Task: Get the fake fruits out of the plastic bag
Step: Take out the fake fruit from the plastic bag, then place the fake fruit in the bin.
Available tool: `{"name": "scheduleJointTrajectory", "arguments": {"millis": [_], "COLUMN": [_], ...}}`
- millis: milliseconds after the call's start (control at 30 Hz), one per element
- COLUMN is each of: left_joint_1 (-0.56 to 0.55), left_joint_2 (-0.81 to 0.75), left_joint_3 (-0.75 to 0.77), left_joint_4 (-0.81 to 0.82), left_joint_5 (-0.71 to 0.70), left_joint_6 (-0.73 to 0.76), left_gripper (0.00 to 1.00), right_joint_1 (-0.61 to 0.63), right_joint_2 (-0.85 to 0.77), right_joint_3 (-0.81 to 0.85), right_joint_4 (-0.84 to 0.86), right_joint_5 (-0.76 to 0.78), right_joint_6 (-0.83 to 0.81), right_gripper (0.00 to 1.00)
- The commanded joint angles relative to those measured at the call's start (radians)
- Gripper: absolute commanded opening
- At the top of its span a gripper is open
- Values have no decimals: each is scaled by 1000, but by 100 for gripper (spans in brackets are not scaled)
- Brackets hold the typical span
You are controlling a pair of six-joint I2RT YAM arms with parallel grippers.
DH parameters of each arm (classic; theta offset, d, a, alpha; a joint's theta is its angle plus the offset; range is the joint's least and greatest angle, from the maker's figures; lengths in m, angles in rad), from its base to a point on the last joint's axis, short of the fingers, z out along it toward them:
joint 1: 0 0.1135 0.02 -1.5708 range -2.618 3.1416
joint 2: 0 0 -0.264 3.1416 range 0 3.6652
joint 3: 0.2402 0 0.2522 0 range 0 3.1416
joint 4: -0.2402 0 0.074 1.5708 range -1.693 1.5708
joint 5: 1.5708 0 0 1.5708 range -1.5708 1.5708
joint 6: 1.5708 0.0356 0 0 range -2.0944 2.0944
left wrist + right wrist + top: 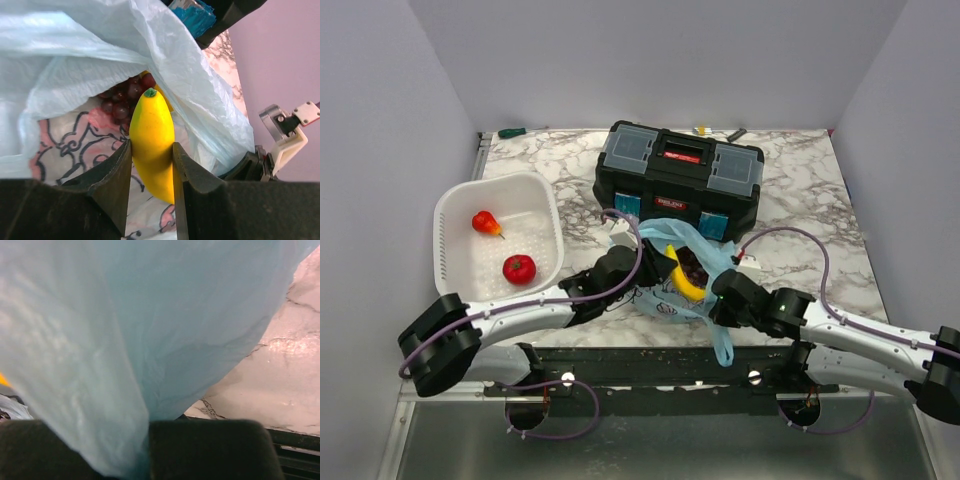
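The bottom of the basket beside the tomato [519, 268] is bare, so my left gripper should next rise from the bag [705, 250], cross to the basket, lower the banana and release it there.
The light-blue plastic bag [705, 250] lies open in front of the toolbox. My left gripper [658, 268] reaches into its mouth and is shut on the yellow banana [686, 284]. In the left wrist view the banana [152, 135] sits between both fingers, gripper [152, 167], with the dark red grape bunch [122, 97] behind it inside the bag [75, 55]. My right gripper [722, 292] is shut on the bag's near right edge; its wrist view shows the bag's film [125, 330] pinched in the gripper [146, 440]. A red tomato [519, 268] lies in the basket. An orange-yellow fruit is partly hidden.
A white slotted basket [490, 183] stands at the left and also holds a small red pear-shaped fruit [485, 222]. A black toolbox [678, 180] stands just behind the bag. A green-handled tool [512, 132] lies at the back edge.
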Motion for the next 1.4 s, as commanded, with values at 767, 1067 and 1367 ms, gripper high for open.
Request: {"name": "scheduleJointTrajectory", "arguments": {"millis": [767, 1067, 1367], "left_joint_1": [178, 207, 428], "left_joint_2": [-765, -883, -741], "left_joint_3": [134, 119, 136], "left_joint_4": [-708, -380, -448], "left_joint_5": [-375, -899, -1195], "left_joint_6": [591, 1121, 785], "left_gripper": [0, 0, 0], "right_joint_1": [7, 7, 8], "right_joint_2": [-62, -68, -69], "right_joint_3": [-39, -41, -48], "right_joint_4": [-37, -33, -10], "right_joint_5": [53, 50, 54], "right_joint_6": [27, 18, 7], "right_gripper": [1, 1, 1]}}
